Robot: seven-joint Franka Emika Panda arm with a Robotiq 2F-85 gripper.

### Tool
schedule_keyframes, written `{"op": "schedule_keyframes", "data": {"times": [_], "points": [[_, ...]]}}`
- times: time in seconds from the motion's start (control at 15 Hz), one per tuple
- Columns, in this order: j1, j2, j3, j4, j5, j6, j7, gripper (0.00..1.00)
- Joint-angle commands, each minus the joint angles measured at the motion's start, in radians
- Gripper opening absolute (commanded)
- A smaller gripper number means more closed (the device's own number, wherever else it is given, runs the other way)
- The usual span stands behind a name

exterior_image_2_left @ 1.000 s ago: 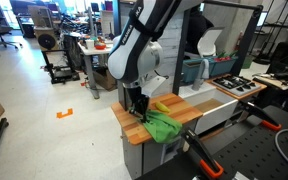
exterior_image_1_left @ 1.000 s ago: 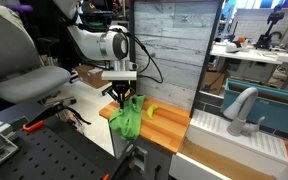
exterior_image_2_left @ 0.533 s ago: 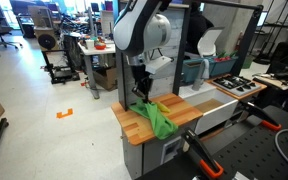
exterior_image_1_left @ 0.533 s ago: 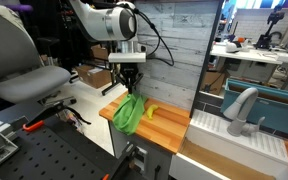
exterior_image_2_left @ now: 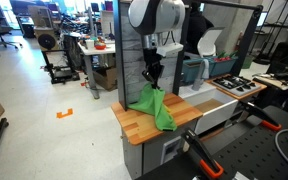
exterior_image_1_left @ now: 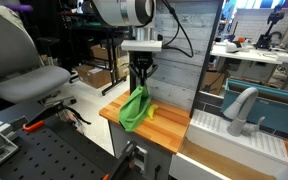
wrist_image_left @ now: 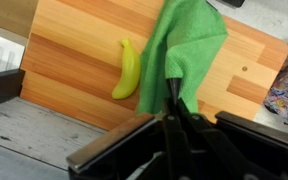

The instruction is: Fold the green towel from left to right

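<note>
My gripper should move down next toward the spot (exterior_image_1_left: 146,109) (wrist_image_left: 155,58) beside the banana and let go of the towel's edge there, because I still hold that edge well above the table.
A green towel (exterior_image_1_left: 135,108) hangs from my gripper (exterior_image_1_left: 142,82) over a wooden table top (exterior_image_1_left: 169,130). Its lower end still rests on the wood. The gripper is shut on the towel's upper edge and holds it well above the table. It shows the same way in both exterior views, towel (exterior_image_2_left: 155,107) below gripper (exterior_image_2_left: 152,78). In the wrist view the towel (wrist_image_left: 189,50) drapes down from between my shut fingers (wrist_image_left: 174,92) onto the table (wrist_image_left: 74,60).
A yellow banana (wrist_image_left: 130,69) lies on the wood beside the towel. A grey plank wall (exterior_image_1_left: 174,50) stands behind the table. A white counter with a sink and tap (exterior_image_1_left: 241,110) adjoins it. Chairs and carts stand around.
My gripper has risen and moved sideways with the towel's edge in it. The towel has gone from a low heap to a long hanging drape.
</note>
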Motion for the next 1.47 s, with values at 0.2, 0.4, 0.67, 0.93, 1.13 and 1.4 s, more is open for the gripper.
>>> {"op": "schedule_keyframes", "data": {"times": [0.2, 0.4, 0.67, 0.93, 1.13, 1.4], "points": [[-0.041, 0.119, 0.008, 0.164, 0.059, -0.108, 0.003, 0.01], [-0.045, 0.183, 0.001, 0.215, 0.067, -0.126, 0.016, 0.01], [-0.042, 0.258, -0.014, 0.256, 0.06, -0.1, 0.044, 0.01], [-0.036, 0.325, -0.032, 0.316, 0.054, -0.103, 0.074, 0.01], [-0.029, 0.369, -0.046, 0.358, 0.047, -0.111, 0.092, 0.01], [-0.023, 0.408, -0.056, 0.401, 0.044, -0.119, 0.107, 0.37]]}}
